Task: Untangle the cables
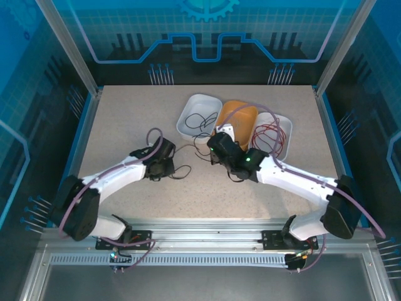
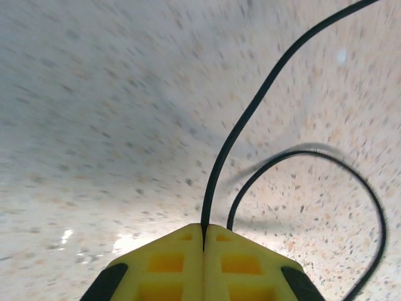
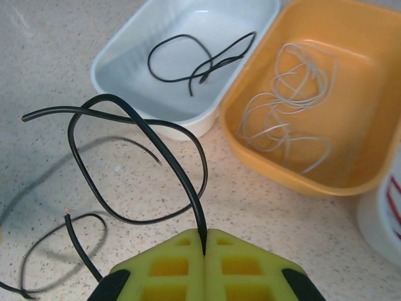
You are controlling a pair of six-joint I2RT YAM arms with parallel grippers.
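My left gripper should lift this thin black cable outward over the white bin [image 1: 199, 115] and release it, as that bin already holds a black cable.
On the speckled table, my left gripper [image 2: 203, 237] is shut on a thin black cable [image 2: 250, 113]. The cable rises from between the yellow fingers toward the top right, and a second loop [image 2: 351, 175] curves beside it. My right gripper [image 3: 204, 241] is shut on a black cable [image 3: 141, 128] that loops over the table in front of the bins. Seen from above, the left gripper [image 1: 166, 168] and the right gripper [image 1: 216, 150] sit near mid-table, with black cable loops [image 1: 182, 170] between them.
Three bins stand behind the grippers. A white bin [image 3: 125, 69] holds a black cable [image 3: 200, 59]. An orange bin [image 3: 363, 37] holds white cables [image 3: 294, 106]. A second white bin [image 1: 283, 125] holds red cables [image 1: 270, 137]. Bare table lies to the left.
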